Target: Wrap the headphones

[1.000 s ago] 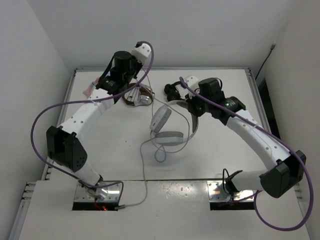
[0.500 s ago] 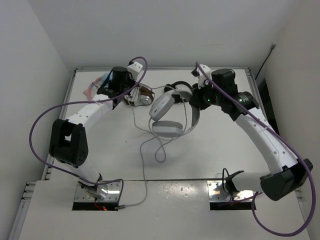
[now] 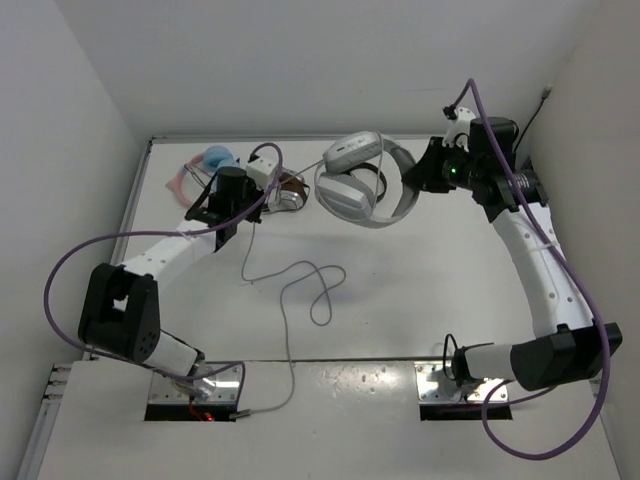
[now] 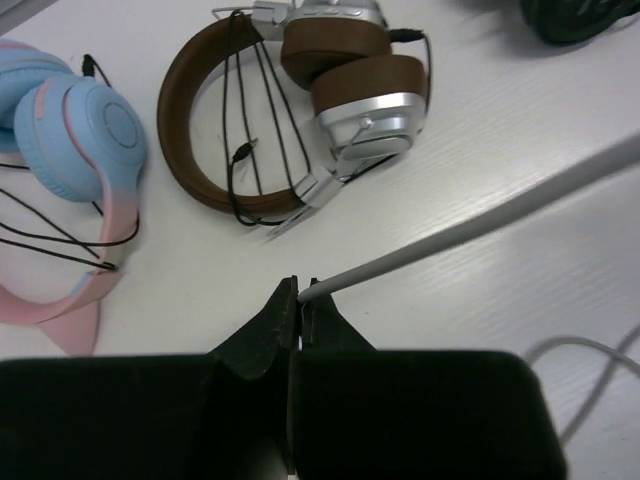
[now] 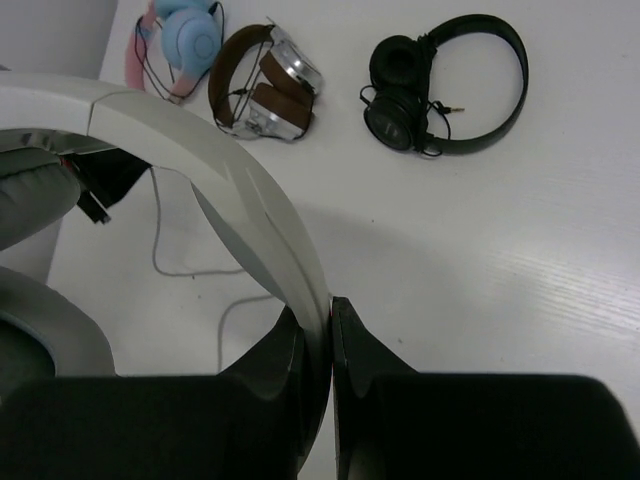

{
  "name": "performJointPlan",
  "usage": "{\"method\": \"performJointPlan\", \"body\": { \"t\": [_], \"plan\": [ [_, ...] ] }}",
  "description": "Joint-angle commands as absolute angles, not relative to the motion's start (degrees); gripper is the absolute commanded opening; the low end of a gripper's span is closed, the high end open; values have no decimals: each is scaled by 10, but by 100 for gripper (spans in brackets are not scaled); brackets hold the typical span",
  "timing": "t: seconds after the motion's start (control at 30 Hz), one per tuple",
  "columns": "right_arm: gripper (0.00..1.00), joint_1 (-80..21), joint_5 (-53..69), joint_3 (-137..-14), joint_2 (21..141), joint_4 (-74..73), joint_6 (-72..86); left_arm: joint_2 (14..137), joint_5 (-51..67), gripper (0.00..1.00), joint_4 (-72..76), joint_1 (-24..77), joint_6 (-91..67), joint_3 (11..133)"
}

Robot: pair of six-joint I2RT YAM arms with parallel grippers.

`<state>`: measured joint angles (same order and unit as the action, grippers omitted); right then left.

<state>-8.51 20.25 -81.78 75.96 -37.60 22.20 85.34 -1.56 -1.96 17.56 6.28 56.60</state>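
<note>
Next, the left gripper draws back from the brown-and-silver pair, over the loose cable loops that lie to its right in the top view, and releases.
The large white headphones (image 3: pixel 365 185) hang in the air at the back centre, lifted off the table. My right gripper (image 3: pixel 420 180) is shut on their wide headband (image 5: pixel 250 190). Their thin grey cable (image 3: pixel 300 270) runs taut from the earcups to my left gripper (image 3: pixel 240 215), then trails in loose loops down the table to the near edge. My left gripper (image 4: pixel 300 290) is shut on the cable (image 4: pixel 450 235), low over the table just in front of the brown-and-silver pair.
A brown-and-silver pair (image 4: pixel 310 90) lies at the back, left of centre. A blue-and-pink pair (image 4: pixel 70 170) lies at the back left. A small black pair (image 5: pixel 440 85) lies at the back centre, under the lifted headphones.
My right gripper has raised the white headphones off the table and carried them back and to the right. My left gripper has come down and nearer with the cable, which is now pulled taut.
</note>
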Motion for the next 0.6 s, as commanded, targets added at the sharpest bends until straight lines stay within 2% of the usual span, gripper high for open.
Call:
{"method": "performJointPlan", "body": {
  "t": [0.0,0.27,0.57],
  "plan": [
    [0,-76,210,-854,744,-266,344,817,23,0,-11,174,10,534],
    [0,-76,130,-843,775,-238,428,786,96,0,-11,240,-28,492],
    [0,-97,-59,-870,804,-255,368,759,228,0,20,312,-73,487]
  ]
}}
